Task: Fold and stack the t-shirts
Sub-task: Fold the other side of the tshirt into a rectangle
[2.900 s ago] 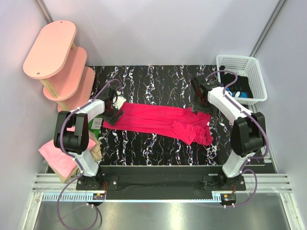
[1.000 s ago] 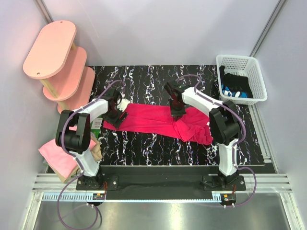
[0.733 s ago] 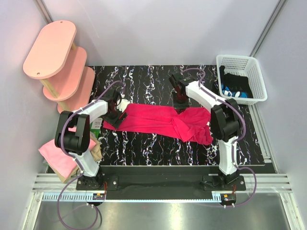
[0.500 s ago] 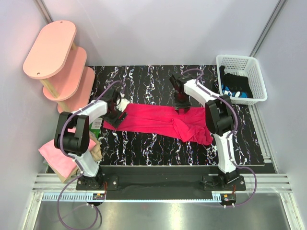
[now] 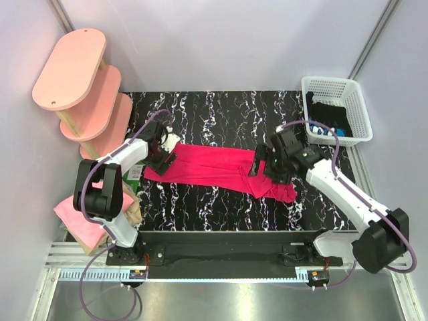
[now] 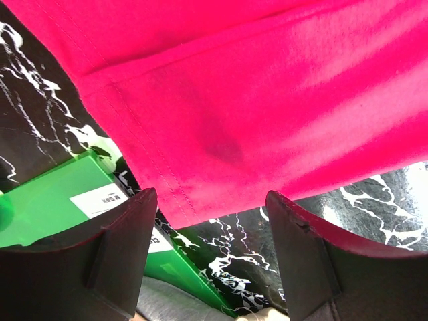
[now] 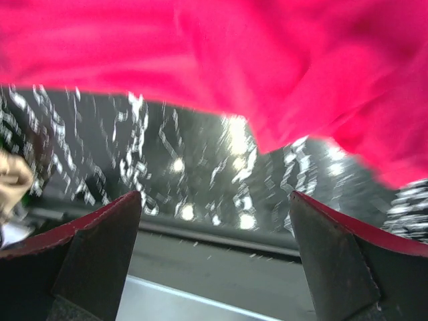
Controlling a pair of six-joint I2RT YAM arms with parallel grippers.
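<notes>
The pointed near corner (image 5: 258, 194) (image 7: 269, 142) of the t-shirt's bunched part sticks out over bare marble, so my right gripper should move back and down to it next.
The crimson-pink t-shirt (image 5: 214, 167) lies stretched left to right across the middle of the black marbled table (image 5: 200, 114), and its right end is bunched (image 5: 277, 184). My left gripper (image 5: 162, 154) is open over the shirt's left end. In the left wrist view the hem (image 6: 221, 120) lies just past the open, empty gripper (image 6: 208, 200). My right gripper (image 5: 263, 165) is open above the bunched right part. The right wrist view is blurred, with the shirt (image 7: 267, 67) above the empty gripper (image 7: 215, 197). A light pink shirt (image 5: 73, 221) and a tan one (image 5: 135, 212) lie off the table's left edge.
The pink oval shelves (image 5: 80, 87) stand at the back left. A white basket (image 5: 338, 110) holding dark items stands at the back right. A green box (image 5: 136, 172) lies by the shirt's left end and also shows in the left wrist view (image 6: 47, 207).
My right arm has swung from the shirt's far edge towards me, now over the bunched end. The left gripper has barely moved.
</notes>
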